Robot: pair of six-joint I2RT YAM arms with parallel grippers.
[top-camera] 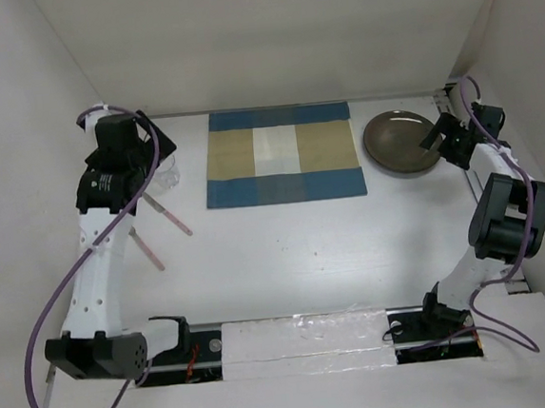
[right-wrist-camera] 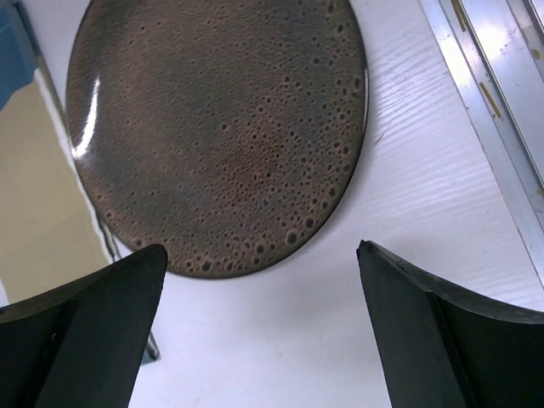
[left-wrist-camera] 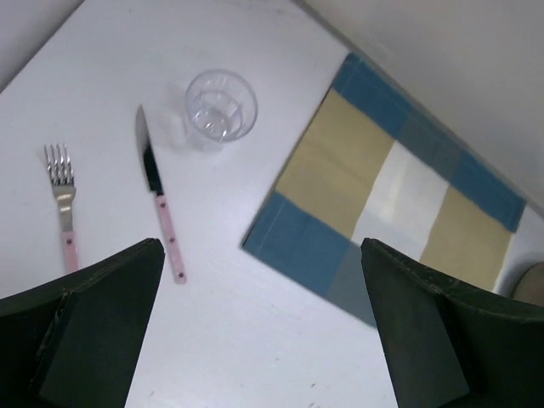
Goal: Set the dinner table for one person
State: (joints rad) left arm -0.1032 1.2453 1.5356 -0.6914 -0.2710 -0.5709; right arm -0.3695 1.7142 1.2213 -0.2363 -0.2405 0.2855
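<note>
The robot's right gripper should next go down with its open fingers on either side of the plate's rim (right-wrist-camera: 221,127) below it by the metal bar (right-wrist-camera: 333,212), where bare tabletop leaves room for the fingers.
The white dinner table (top-camera: 296,259) carries a blue-and-tan placemat (top-camera: 282,153) at the back middle. A dark brown speckled plate (top-camera: 403,142) lies to its right. A clear glass (top-camera: 168,176), a pink-handled knife (top-camera: 170,214) and a pink-handled fork (top-camera: 148,248) lie to its left. My left gripper (top-camera: 158,155) is open and empty above the glass; its wrist view shows the glass (left-wrist-camera: 221,104), knife (left-wrist-camera: 159,200) and fork (left-wrist-camera: 63,204). My right gripper (top-camera: 442,141) is open and empty at the plate's right rim (right-wrist-camera: 221,127).
White walls close the table in at the back and on both sides. A metal rail (right-wrist-camera: 501,102) runs along the table's right edge beside the plate. The placemat also shows in the left wrist view (left-wrist-camera: 391,191) and the right wrist view (right-wrist-camera: 34,195).
</note>
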